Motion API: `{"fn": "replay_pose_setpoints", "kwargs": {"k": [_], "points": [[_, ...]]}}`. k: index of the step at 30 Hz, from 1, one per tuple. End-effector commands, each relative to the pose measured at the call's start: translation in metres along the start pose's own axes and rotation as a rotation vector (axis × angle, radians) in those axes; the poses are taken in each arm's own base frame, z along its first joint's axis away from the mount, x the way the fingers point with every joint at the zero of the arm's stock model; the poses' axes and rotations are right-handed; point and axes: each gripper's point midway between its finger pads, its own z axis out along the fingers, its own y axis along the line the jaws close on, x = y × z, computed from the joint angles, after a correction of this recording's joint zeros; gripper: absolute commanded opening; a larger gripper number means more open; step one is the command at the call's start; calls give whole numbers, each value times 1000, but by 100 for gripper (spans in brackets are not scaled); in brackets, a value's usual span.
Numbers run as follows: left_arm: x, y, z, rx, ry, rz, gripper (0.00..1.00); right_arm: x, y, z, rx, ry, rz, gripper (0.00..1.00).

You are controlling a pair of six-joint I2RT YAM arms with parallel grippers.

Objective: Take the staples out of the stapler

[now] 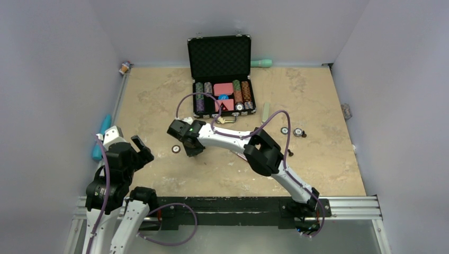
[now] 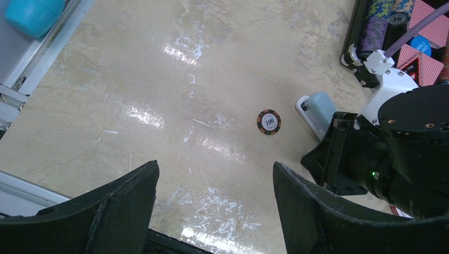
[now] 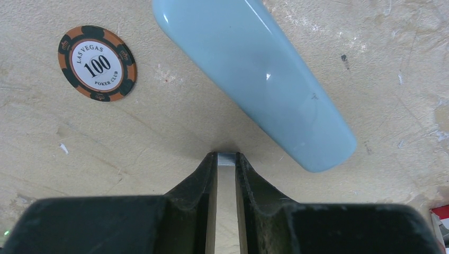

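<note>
The right gripper needs to go up and over to the right in the top view, above the red-edged box (image 1: 239,155) (image 3: 443,221), to release there, because staples are pinched at its fingers.
The light blue stapler (image 3: 254,74) lies on the beige table, just beyond my right gripper's tips; it also shows in the left wrist view (image 2: 319,110). My right gripper (image 3: 226,157) points down at the table, its jaws nearly closed on a tiny silver-grey strip of staples (image 3: 226,159) pinched at the very tips. In the top view the right gripper (image 1: 191,148) hides the stapler. My left gripper (image 2: 214,172) is open and empty, held above the table at the near left (image 1: 138,150).
A "100" poker chip (image 3: 97,63) lies left of the stapler (image 1: 176,149). The open black poker case (image 1: 222,79) stands at the back. Two more chips (image 1: 292,132) and a pale green strip (image 1: 266,111) lie to the right. A teal object (image 1: 98,148) lies off the left edge.
</note>
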Motion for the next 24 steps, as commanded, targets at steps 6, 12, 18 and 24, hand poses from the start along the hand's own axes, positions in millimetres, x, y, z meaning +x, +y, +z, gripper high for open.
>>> {"fn": "replay_pose_setpoints", "kwargs": {"k": [6, 12, 18, 24], "points": [[-7, -2, 1, 11, -32, 2, 82, -22, -6, -65, -62, -56, -4, 7], [-8, -2, 1, 11, -33, 1, 82, -24, -24, -101, -54, -100, -12, 7], [-8, -2, 0, 11, -36, -1, 82, -5, -62, -118, 0, -125, -11, 7], [-7, -3, 1, 19, -34, 4, 82, 17, -112, -116, 80, -124, 31, 7]]}}
